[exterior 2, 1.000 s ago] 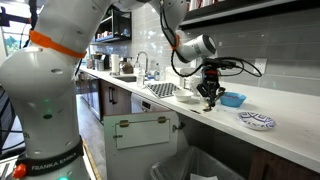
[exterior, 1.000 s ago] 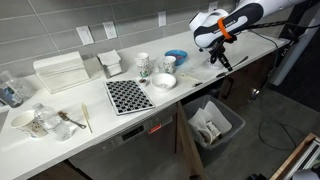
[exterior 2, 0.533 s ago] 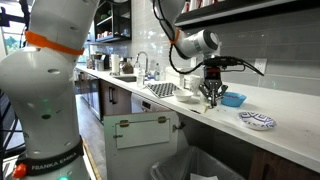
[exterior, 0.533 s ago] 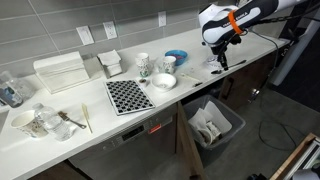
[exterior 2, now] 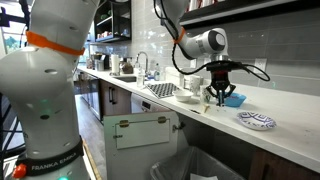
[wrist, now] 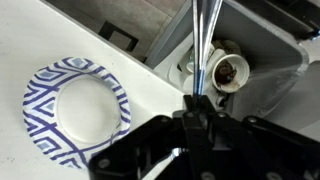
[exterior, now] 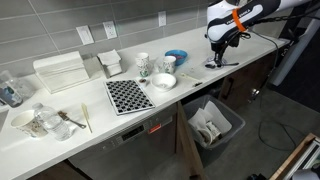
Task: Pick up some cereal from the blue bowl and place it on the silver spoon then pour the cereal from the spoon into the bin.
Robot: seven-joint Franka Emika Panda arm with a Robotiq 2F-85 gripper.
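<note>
The bare counter between the patterned plate and the blue bowl has clear space to release the spoon, so my gripper should move outward and down onto it next.
My gripper is shut on the silver spoon and holds it above the counter's front edge. In the wrist view the thin metal handle runs straight out from between the closed fingers. The blue bowl stands on the counter behind the white bowl; in an exterior view it sits just behind the gripper. The dark-grey bin with white lining stands on the floor below the counter, and its rim shows low in an exterior view. I cannot see any cereal on the spoon.
A blue-and-white patterned plate lies on the counter beside the gripper, also in an exterior view. A white bowl, patterned mugs, a black dotted mat and a white tray lie further along the counter.
The gripper has moved along the counter away from the blue bowl towards the patterned plate, carrying the spoon, and now hangs more upright.
</note>
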